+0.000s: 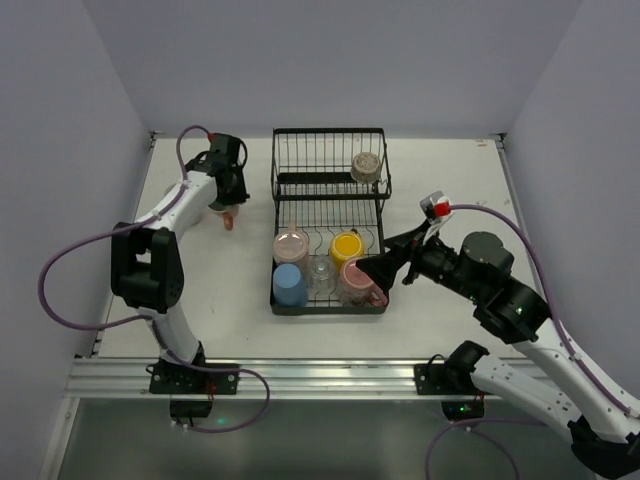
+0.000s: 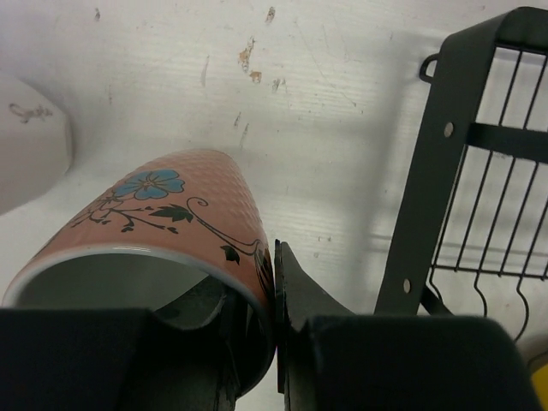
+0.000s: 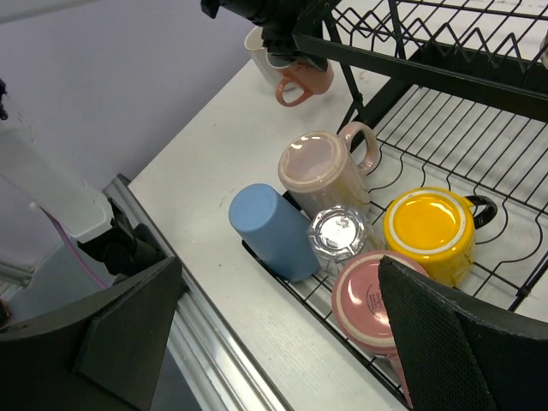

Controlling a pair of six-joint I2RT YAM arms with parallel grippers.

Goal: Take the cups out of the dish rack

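My left gripper should go down first and then open off the salmon-pink cup's rim, to put the salmon-pink cup (image 2: 163, 223) on the table between the white cup and the rack (image 1: 330, 200).
My left gripper (image 2: 276, 257) is shut on the rim wall of a salmon-pink flowered cup (image 2: 163, 223), one finger inside and one outside. The cup is tilted, low over the table left of the dish rack (image 1: 330, 200). The rack's lower tier holds a blue cup (image 3: 274, 227), a clear glass (image 3: 340, 233), a pale pink patterned mug (image 3: 321, 167), a yellow mug (image 3: 428, 227) and a pink cup (image 3: 372, 300), all upside down. A grey-beige cup (image 1: 366, 165) sits on the upper shelf. My right gripper (image 1: 375, 268) hangs open over the rack's front right corner, above the pink cup.
A white cup (image 2: 30, 145) stands on the table just left of the held cup. The rack's black frame (image 2: 428, 188) is close on the left gripper's right side. The metal rail (image 1: 300, 375) runs along the table's near edge.
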